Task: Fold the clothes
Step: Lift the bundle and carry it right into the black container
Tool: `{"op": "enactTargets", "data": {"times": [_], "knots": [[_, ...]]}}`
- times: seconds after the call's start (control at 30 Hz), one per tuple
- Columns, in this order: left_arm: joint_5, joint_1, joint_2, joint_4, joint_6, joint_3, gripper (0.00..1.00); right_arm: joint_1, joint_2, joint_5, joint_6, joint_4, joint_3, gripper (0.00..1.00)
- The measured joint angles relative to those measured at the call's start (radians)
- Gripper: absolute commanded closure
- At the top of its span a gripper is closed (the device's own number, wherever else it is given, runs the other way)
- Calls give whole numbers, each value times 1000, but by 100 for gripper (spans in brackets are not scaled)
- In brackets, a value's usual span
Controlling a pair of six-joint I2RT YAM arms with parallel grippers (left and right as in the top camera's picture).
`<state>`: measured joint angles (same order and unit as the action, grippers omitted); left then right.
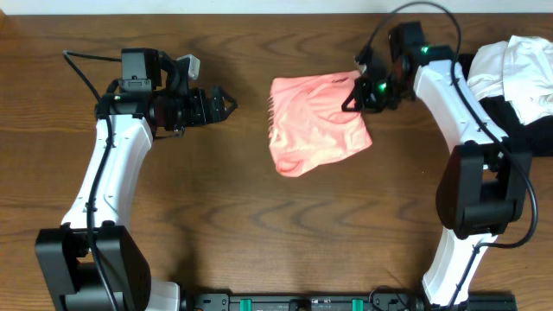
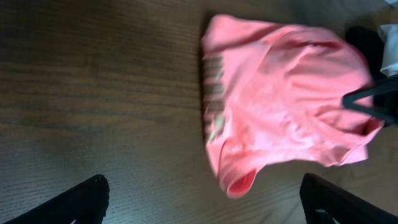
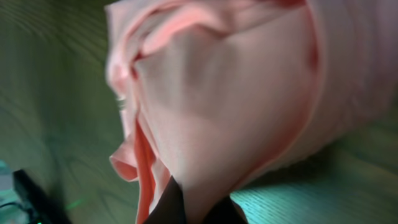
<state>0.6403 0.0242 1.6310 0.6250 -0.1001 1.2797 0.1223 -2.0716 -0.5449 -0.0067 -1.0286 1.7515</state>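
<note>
My right gripper should carry the shirt over onto the heap of white garments and let go, because the heap is to the right of my right gripper in the overhead view.
The clothes are one salmon-pink shirt, lifted above the wooden table by my right gripper a little right of centre, with a strip of brownish print along its left edge. My right gripper is shut on the shirt's upper right edge, and in the right wrist view the pink fabric runs down between its dark fingertips. My left gripper hovers to the left of the shirt, apart from it. Its fingers stand wide open with bare table between them.
A heap of white garments lies at the far right edge on a black mat, behind the right arm. Brown wooden table surrounds the shirt on all sides.
</note>
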Motion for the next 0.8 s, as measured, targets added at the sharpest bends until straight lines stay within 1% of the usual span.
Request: {"op": "enactTargets", "data": {"times": [0.27,0.37,0.6,0.8], "knots": [[0,0,0,0,0,0,2,0,0,112,-56,-155,230,99],[0,0,0,0,0,0,2,-3,0,143,-63,-188,334,99],[0,0,0,0,0,0,2,-72,0,184,-32,-187,528,99],[0,0,0,0,0,0,2,-157,0,276,55,-145,634,99]]}}
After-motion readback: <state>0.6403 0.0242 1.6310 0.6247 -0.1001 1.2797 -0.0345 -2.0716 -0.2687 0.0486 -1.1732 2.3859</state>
